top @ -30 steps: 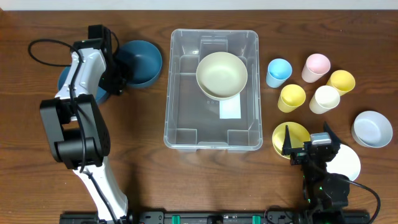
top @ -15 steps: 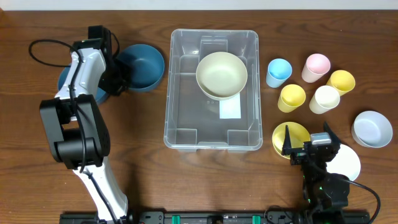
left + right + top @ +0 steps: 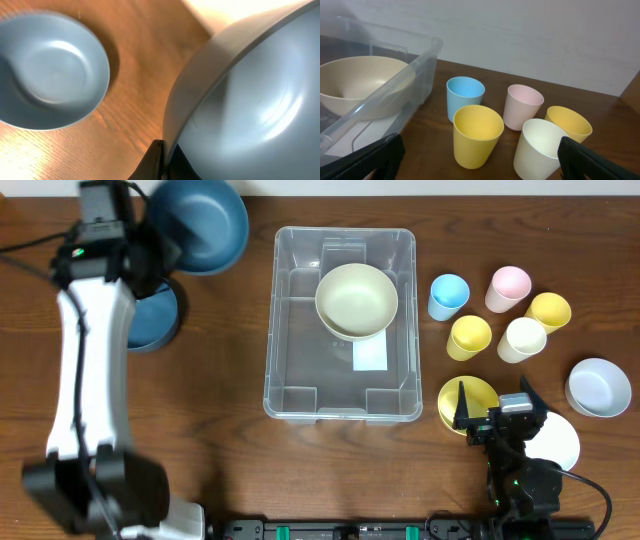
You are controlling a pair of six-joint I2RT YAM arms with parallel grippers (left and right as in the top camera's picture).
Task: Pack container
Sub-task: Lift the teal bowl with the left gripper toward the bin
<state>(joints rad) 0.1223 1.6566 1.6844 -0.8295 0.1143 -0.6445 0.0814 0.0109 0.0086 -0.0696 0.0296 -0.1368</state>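
Observation:
The blue bowl in my left gripper needs to go across toward the container next and down into the cream bowl (image 3: 356,301), because that bowl is empty for nesting.
The clear plastic container (image 3: 290,320) sits mid-table with a cream bowl (image 3: 356,300) inside it; its wall (image 3: 395,75) and the bowl (image 3: 360,82) also show in the right wrist view. My left gripper (image 3: 160,250) is shut on the rim of a dark blue bowl (image 3: 200,222) and holds it lifted at the back left; the left wrist view shows my fingers (image 3: 162,160) pinching that rim (image 3: 240,100). A second blue bowl (image 3: 155,315) rests on the table below it (image 3: 50,75). My right gripper (image 3: 495,405) is open and empty at the front right.
Several cups stand right of the container: blue (image 3: 448,295), pink (image 3: 508,287), two yellow (image 3: 469,336) (image 3: 548,310) and cream (image 3: 522,338). A yellow plate (image 3: 455,395), a white plate (image 3: 560,442) and a pale blue bowl (image 3: 598,387) lie at the right.
My left arm has lifted the dark blue bowl off the table and swung it up toward the back edge; the second blue bowl beneath is still partly hidden by the arm. The right arm has not moved.

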